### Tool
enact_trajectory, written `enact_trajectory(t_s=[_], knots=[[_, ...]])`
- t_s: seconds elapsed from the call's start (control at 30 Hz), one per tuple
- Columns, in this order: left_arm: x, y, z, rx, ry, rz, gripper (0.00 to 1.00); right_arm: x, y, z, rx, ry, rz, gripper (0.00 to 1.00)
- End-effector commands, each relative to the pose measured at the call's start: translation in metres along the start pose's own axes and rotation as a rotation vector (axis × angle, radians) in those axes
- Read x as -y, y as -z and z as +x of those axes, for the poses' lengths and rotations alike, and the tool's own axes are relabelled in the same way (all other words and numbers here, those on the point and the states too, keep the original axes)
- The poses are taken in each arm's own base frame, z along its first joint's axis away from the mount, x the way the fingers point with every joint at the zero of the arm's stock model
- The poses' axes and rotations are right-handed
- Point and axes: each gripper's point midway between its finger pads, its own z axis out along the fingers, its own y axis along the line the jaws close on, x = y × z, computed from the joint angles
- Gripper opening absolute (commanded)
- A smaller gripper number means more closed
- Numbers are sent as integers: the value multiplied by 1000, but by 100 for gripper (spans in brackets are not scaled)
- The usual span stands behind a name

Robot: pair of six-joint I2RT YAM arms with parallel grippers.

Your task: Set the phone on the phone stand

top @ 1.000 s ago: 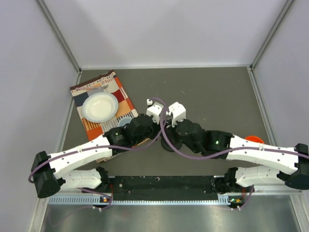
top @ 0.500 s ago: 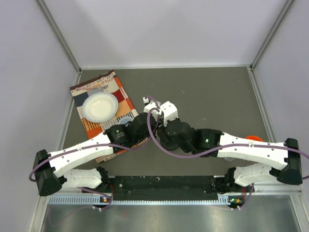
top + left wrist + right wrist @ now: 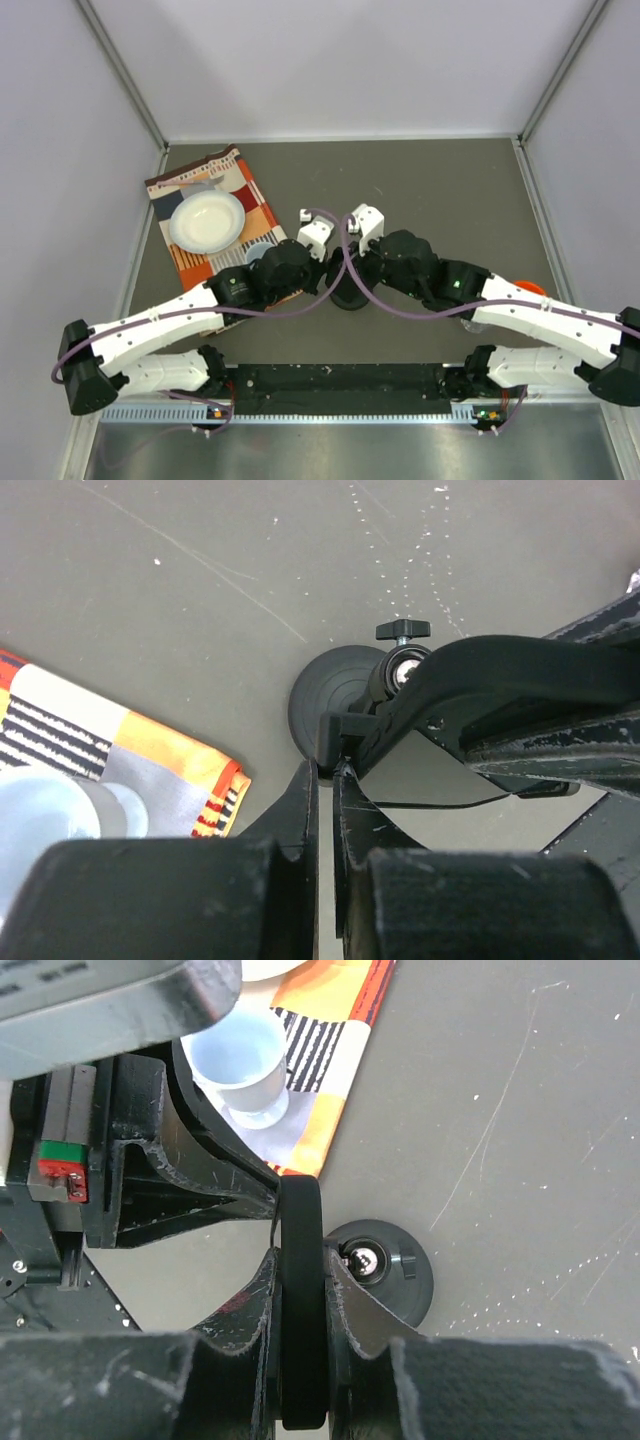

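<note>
The phone stand's ball joint is just outward of my right gripper. My gripper should ease outward, set the phone (image 3: 302, 1300) against the stand and release it there.
My right gripper (image 3: 302, 1256) is shut on the phone (image 3: 302, 1300), a thin black slab seen edge-on between its fingers. Just right of that edge sits the phone stand (image 3: 398, 1278), with its round disc base and ball joint. In the left wrist view the phone (image 3: 500, 665) leans over the phone stand (image 3: 330, 685), whose small knob sticks up behind. My left gripper (image 3: 326, 768) is shut, its tips against the stand's bracket. From above, the left gripper (image 3: 322, 262) and right gripper (image 3: 358, 262) meet over the stand (image 3: 350, 298).
An orange-checked cloth (image 3: 205, 215) lies at the left with a white bowl (image 3: 207, 221) and a pale blue cup (image 3: 240, 1060) on it. An orange object (image 3: 528, 287) peeks out beside the right arm. The dark table (image 3: 440, 190) is walled on three sides.
Both grippers shifted left together and then came back right over the stand. The right gripper's hold on the phone is unchanged, and the left gripper has stayed shut.
</note>
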Motion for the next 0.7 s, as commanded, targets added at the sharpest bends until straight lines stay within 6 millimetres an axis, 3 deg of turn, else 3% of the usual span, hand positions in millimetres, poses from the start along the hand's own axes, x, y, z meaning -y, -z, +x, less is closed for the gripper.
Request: enact_trajectory(t_s=[0.0,0.2,0.33,0.67], knots=[[-4,27,-27,-9,45,-48,0,90,13,59,-261,232,396,0],[3,27,-25,-80,107,-48,0,85,7,52,-266,301,418,0],[16,27,-27,-17,120,52,0,84,5,52,-269,312,402,0],[40,47,-35,-55,162,204,0,88,8,65,-306,350,366,0]])
